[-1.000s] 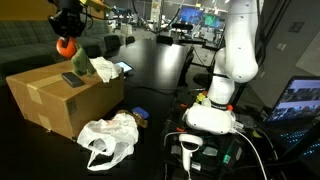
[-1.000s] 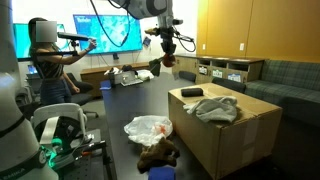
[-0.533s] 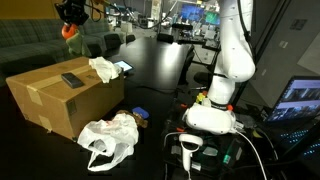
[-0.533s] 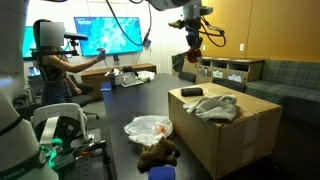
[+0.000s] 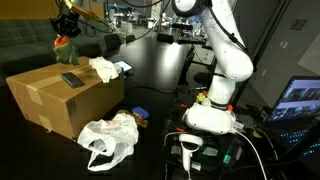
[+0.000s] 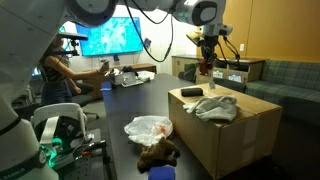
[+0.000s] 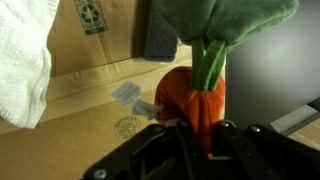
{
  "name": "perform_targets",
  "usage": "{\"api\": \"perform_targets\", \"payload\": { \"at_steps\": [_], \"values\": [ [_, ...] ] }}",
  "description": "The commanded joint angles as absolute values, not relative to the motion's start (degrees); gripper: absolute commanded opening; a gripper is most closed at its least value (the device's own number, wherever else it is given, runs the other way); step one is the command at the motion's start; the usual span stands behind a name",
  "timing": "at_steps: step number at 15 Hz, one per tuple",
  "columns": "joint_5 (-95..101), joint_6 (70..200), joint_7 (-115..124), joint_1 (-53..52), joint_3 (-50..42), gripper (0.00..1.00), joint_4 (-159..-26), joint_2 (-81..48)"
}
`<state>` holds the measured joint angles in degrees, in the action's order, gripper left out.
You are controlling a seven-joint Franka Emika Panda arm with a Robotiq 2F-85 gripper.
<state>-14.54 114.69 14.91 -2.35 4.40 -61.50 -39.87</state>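
Note:
The carrot comes down next with my gripper onto the bare cardboard beside the white cloth, close to the eraser.
My gripper [image 7: 197,128] is shut on a plush carrot [image 7: 195,95] with an orange body and green leaves. It hangs in the air above the far end of a cardboard box [image 5: 50,100], as both exterior views show: the carrot [image 5: 63,42] under the gripper [image 5: 66,28], and the carrot [image 6: 207,68] above the box [image 6: 240,130]. On the box top lie a white cloth [image 5: 105,68] and a black eraser [image 5: 72,79]. In the wrist view the box top [image 7: 80,110], the cloth [image 7: 22,60] and the black eraser [image 7: 160,35] lie below the carrot.
A crumpled white plastic bag [image 5: 108,138] lies on the dark table beside the box, with a brown plush thing [image 6: 160,153] next to it. The robot base [image 5: 212,112] stands near cables and a white device. A person [image 6: 55,70] stands at the back.
The arm has swung sideways with the carrot still gripped, and it now hangs over the box's far end, a little lower than half a second ago.

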Motion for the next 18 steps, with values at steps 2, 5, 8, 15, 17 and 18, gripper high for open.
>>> {"api": "perform_targets", "payload": {
  "at_steps": [2, 5, 8, 15, 17, 18],
  "values": [
    [-16.13, 111.75, 18.71, -1.37, 4.32, 0.1, -45.78, -51.81],
    [-15.71, 111.17, 22.53, -0.75, 3.74, 0.1, -39.44, -57.25],
    [-16.09, 110.6, 27.26, 0.86, 3.51, 0.1, -34.29, -61.19],
    [-15.62, 110.78, 35.24, 4.44, 4.06, 0.36, -30.2, -64.6],
    [-15.19, 110.16, 35.73, 4.46, 4.09, 0.49, -30.01, -64.97],
    [-15.1, 109.73, 35.73, 4.39, 4.16, 0.56, -29.87, -65.14]
  ]
}}
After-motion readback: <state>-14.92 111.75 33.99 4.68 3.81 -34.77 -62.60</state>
